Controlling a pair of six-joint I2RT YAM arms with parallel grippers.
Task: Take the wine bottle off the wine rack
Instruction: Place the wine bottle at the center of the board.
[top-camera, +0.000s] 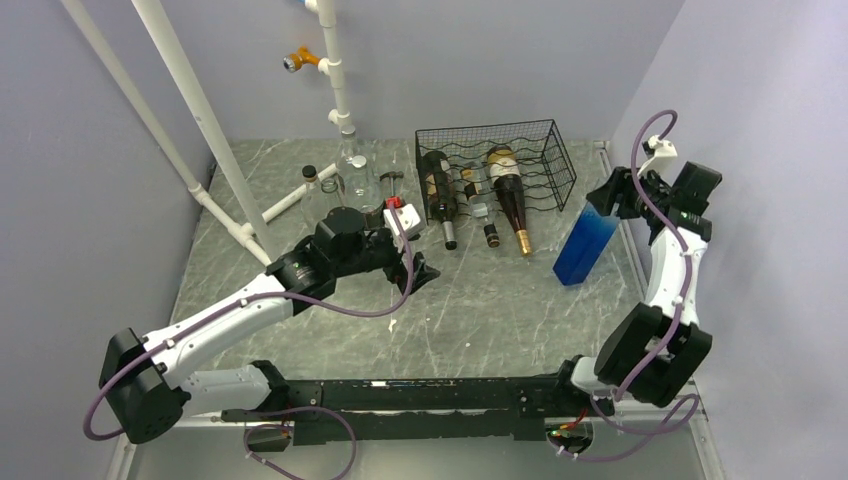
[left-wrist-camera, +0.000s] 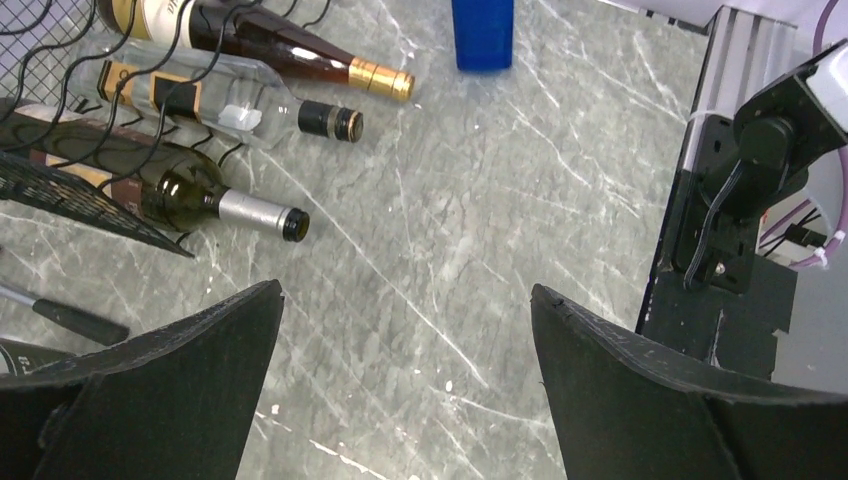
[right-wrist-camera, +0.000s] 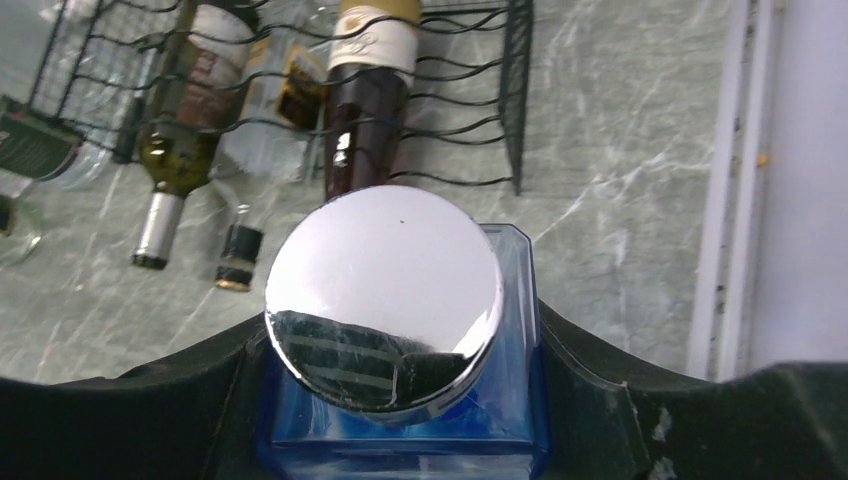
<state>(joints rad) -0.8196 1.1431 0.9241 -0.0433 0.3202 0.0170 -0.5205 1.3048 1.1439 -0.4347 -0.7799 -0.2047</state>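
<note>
The blue square bottle (right-wrist-camera: 400, 440) goes outward in my right gripper to the table beside the rack's end next, because the table between rack and side is bare.
The black wire wine rack (top-camera: 485, 128) stands at the back of the table, and three wine bottles lie in it with necks toward me: a dark green one with a silver cap (top-camera: 438, 195), a small clear one (top-camera: 475, 200) and a brown one with gold foil (top-camera: 510, 195). My left gripper (top-camera: 420, 270) hovers open over bare table in front of the green bottle (left-wrist-camera: 200, 195), holding nothing. My right gripper (right-wrist-camera: 400, 400) is shut on a blue square bottle (right-wrist-camera: 400, 440) with a chrome cap. That bottle tilts just right of the rack (right-wrist-camera: 520, 90).
A white pipe frame (top-camera: 200, 110) rises at the back left. Glass jars (top-camera: 355, 170) and a small hammer (top-camera: 392, 180) stand left of the rack. A black tool handle (left-wrist-camera: 70, 318) lies near my left fingers. Walls close in on both sides.
</note>
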